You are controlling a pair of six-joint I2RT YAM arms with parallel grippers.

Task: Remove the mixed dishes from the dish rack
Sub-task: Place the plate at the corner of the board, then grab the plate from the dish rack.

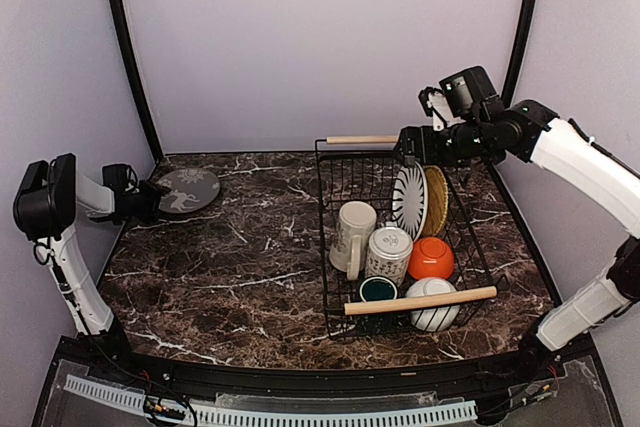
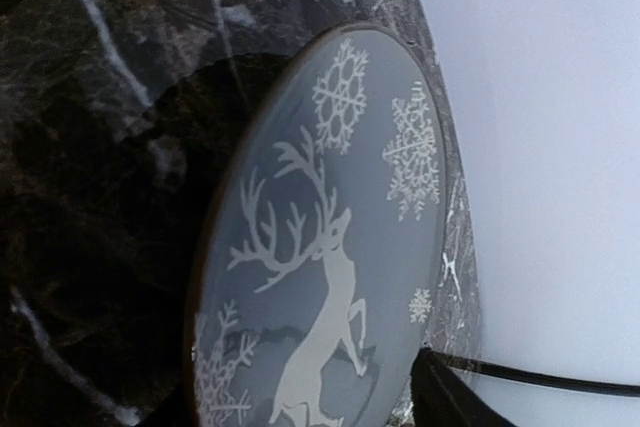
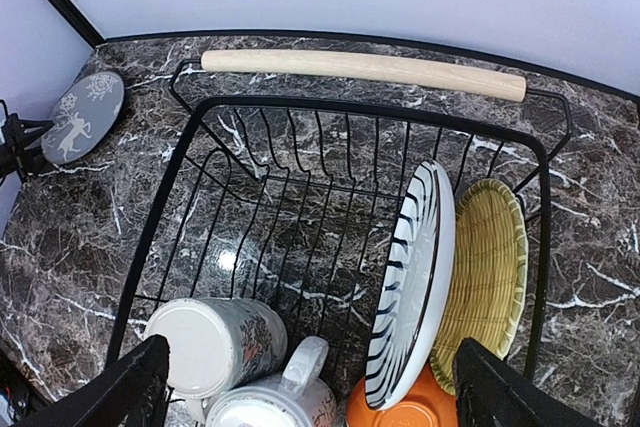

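My right gripper is above the radial plate, which stands on edge to the right in the wrist view, and next needs to lower its fingertips that way astride its upper rim (image 1: 410,169) (image 3: 433,272).
The dish rack (image 1: 330,237) stands right of centre, a black wire basket with two wooden handles. In it stand the radial-patterned plate (image 1: 408,200) and the tan-yellow plate (image 1: 437,199) on edge. It also holds the cream mug (image 1: 352,232), the patterned mug (image 1: 388,252), the orange bowl (image 1: 431,258), the dark green cup (image 1: 378,289) and the white bowl (image 1: 434,309). My right gripper (image 3: 320,397) hangs open and empty above the rack's back, over the mugs and the radial plate (image 3: 415,287). My left gripper (image 1: 152,197) is open at the far left, against the edge of a grey reindeer plate (image 2: 320,247).
The grey reindeer plate (image 1: 188,190) is tilted over the dark marble table (image 1: 250,257) near the back left corner, its edge by my left gripper raised. Walls close in at the back and both sides. The rack's near handle (image 1: 420,300) crosses over the green cup and white bowl.
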